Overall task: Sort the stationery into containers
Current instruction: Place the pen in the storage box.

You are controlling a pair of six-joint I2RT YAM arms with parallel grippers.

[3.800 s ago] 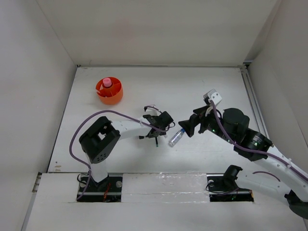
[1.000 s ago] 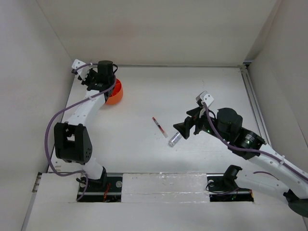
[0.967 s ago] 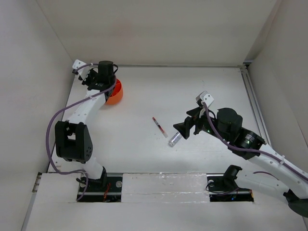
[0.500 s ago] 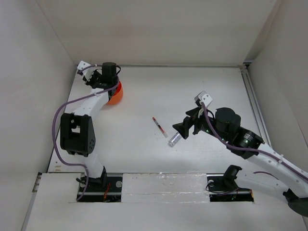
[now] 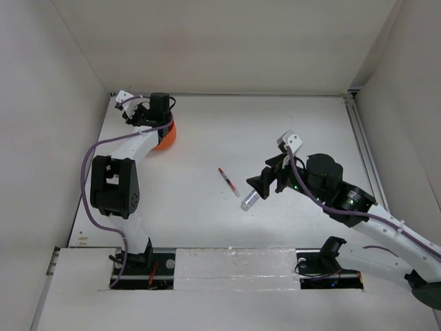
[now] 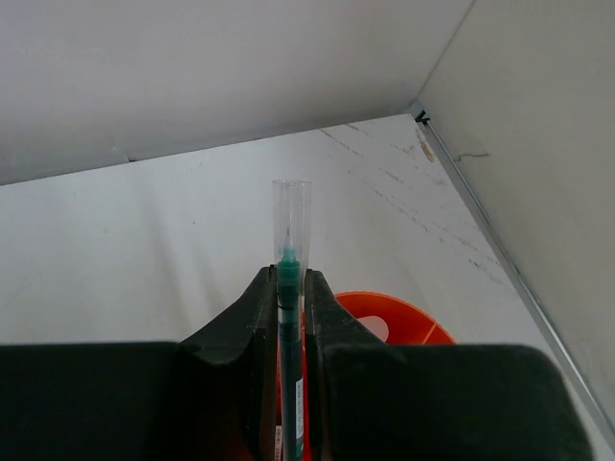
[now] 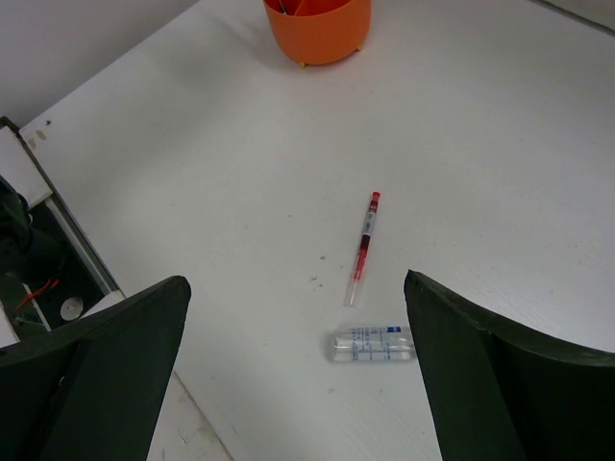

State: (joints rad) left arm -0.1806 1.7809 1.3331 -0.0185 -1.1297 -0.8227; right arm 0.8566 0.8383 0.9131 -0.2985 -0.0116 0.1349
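Observation:
My left gripper has the dark-green pen upright. It will lower the pen down into the orange tub (image 5: 167, 136).
My left gripper (image 6: 290, 280) is shut on a dark-green pen (image 6: 287, 327) that stands up between its fingers, its clear cap pointing up, toward the left wall. Just below and beyond it is the orange tub (image 6: 413, 322), with a pale pink shape (image 6: 371, 327) inside. From above, the left gripper (image 5: 153, 114) hangs over the tub (image 5: 167, 136) at the far left. My right gripper (image 7: 296, 280) is open and holds nothing, raised above a red pen (image 7: 364, 245) and a clear bottle (image 7: 373, 343) lying on the table. Both show mid-table, the red pen (image 5: 228, 181) and the bottle (image 5: 250, 200), left of the right gripper (image 5: 260, 183).
White walls close in the table at the back and on both sides; the tub sits close to the left wall and far corner. The tub (image 7: 317, 29) also shows at the top of the right wrist view. The arm bases and a taped strip run along the near edge.
The left gripper carried the green pen from mid-table to the tub, and in the last second its wrist shifted slightly right over it. The right arm barely moved.

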